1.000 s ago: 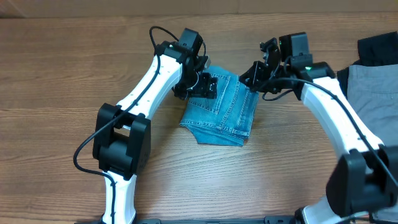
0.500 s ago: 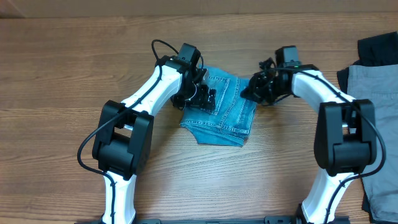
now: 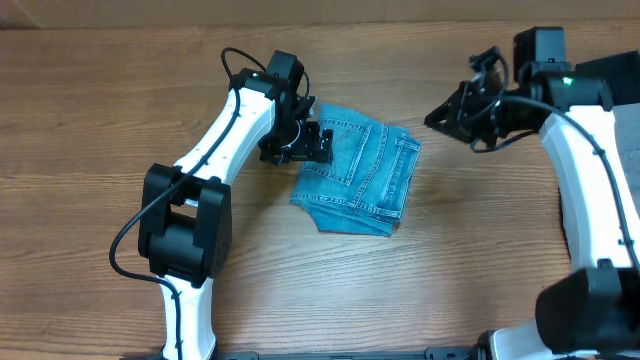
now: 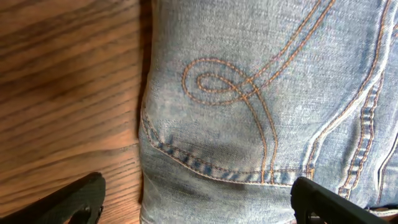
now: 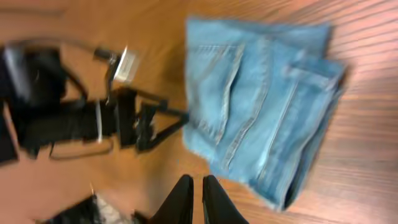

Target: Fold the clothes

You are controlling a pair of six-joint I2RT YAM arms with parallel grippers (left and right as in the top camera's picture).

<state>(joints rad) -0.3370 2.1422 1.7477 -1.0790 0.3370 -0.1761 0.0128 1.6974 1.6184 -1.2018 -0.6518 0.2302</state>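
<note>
My left gripper's open fingers already span denim and bare wood. It needs to go down next onto the jeans' edge [image 4: 152, 93] beside the looped stitching, which lies below it.
The light blue denim jeans [image 3: 360, 175] lie folded on the wooden table, a stitched back pocket facing up. My left gripper [image 3: 303, 146] is open at their left edge. In the left wrist view its jaws [image 4: 202, 208] straddle that edge of the jeans [image 4: 261, 93], one finger over wood and one over denim. My right gripper [image 3: 447, 113] is shut and empty, raised off to the right of the jeans. The right wrist view shows its closed fingers [image 5: 198, 199] above bare wood, with the jeans [image 5: 261, 106] beyond them.
A black garment [image 3: 615, 68] lies at the far right edge, partly hidden behind my right arm. The grey trousers are mostly hidden there. My left arm [image 5: 93, 118] shows blurred in the right wrist view. Wooden table [image 3: 100, 120] all round.
My right gripper has pulled away from the right edge of the jeans, up and to the right. My left gripper has shifted slightly left to the jeans' left edge.
</note>
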